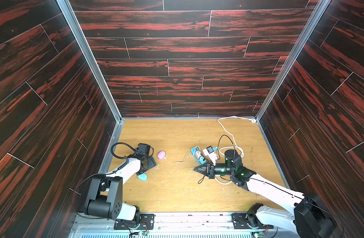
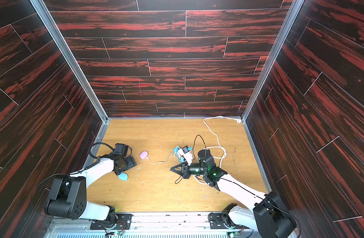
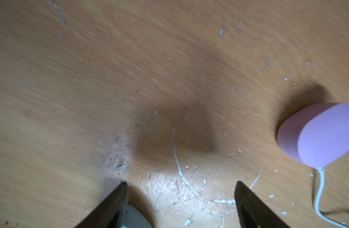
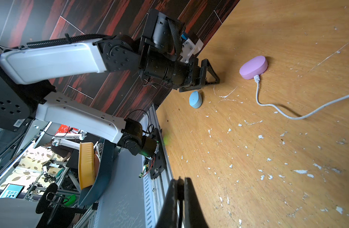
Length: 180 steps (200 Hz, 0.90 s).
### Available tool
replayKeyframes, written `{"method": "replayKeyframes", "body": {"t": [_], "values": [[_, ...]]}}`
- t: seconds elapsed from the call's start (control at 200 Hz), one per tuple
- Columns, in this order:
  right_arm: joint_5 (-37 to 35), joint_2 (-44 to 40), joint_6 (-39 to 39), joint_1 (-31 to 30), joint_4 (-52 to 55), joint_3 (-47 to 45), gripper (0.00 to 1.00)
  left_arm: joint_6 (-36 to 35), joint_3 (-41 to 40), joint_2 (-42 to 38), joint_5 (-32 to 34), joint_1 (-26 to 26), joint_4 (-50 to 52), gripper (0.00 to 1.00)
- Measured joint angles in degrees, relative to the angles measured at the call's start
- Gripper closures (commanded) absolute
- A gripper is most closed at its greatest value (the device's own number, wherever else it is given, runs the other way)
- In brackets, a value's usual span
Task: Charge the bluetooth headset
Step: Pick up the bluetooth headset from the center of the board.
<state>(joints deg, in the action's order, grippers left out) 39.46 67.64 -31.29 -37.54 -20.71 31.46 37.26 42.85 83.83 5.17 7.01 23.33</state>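
My left gripper should move back and down over the light blue case [image 1: 142, 177] [image 3: 137, 219] next and close there, because that case is below and back from the gripper's fingers.
The bluetooth headset is a lilac oval case [image 1: 161, 155] [image 2: 143, 155] [image 4: 253, 67] lying on the wooden table. A thin white charging cable [image 1: 177, 161] [image 4: 278, 108] is plugged into it and runs to a blue power strip [image 1: 198, 155] [image 2: 178, 153]. My left gripper [image 1: 149, 162] [image 3: 181, 183] stands open, pointing down just left of the lilac case [image 3: 317, 134], with only bare table between its fingertips. My right gripper [image 1: 194, 169] [image 4: 180, 179] is shut and hovers well above the table, near the front of the power strip.
A light blue oval case [image 1: 142, 176] [image 2: 123, 176] [image 4: 195, 99] lies beside the left wrist, toward the front. The strip's thick white cord [image 1: 224, 127] loops to the back right corner. Dark wood-pattern walls enclose the table on three sides.
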Motion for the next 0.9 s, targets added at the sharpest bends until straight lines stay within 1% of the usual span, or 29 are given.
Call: {"method": "replayKeyframes", "body": {"t": [0.22, 0.351, 0.491, 0.626, 0.746, 0.902], "values": [[0.15, 1.09, -0.63, 0.00, -0.87, 0.02, 1.00, 0.04, -0.15, 0.07, -1.03, -0.02, 0.50, 0.18], [0.28, 1.42, -0.87, 0.00, -1.20, 0.02, 1.00, 0.48, -1.81, -0.33, -0.52, -0.04, 1.57, 0.18], [0.39, 1.49, -1.01, 0.00, -1.22, 0.02, 1.00, 0.94, -3.72, -2.47, 0.92, -0.04, 4.44, 0.17], [0.37, 1.49, -1.09, 0.00, -1.22, 0.02, 1.00, 1.88, -4.13, -5.49, 2.67, -0.04, 6.29, 0.13], [0.37, 1.49, -1.22, 0.00, -1.31, 0.02, 1.00, 4.50, -4.57, -8.00, 4.33, -0.04, 8.26, 0.12], [0.39, 1.49, -1.49, 0.00, -2.32, -0.04, 1.00, 9.49, -8.31, -12.13, 4.87, -0.04, 9.44, 0.11]]}}
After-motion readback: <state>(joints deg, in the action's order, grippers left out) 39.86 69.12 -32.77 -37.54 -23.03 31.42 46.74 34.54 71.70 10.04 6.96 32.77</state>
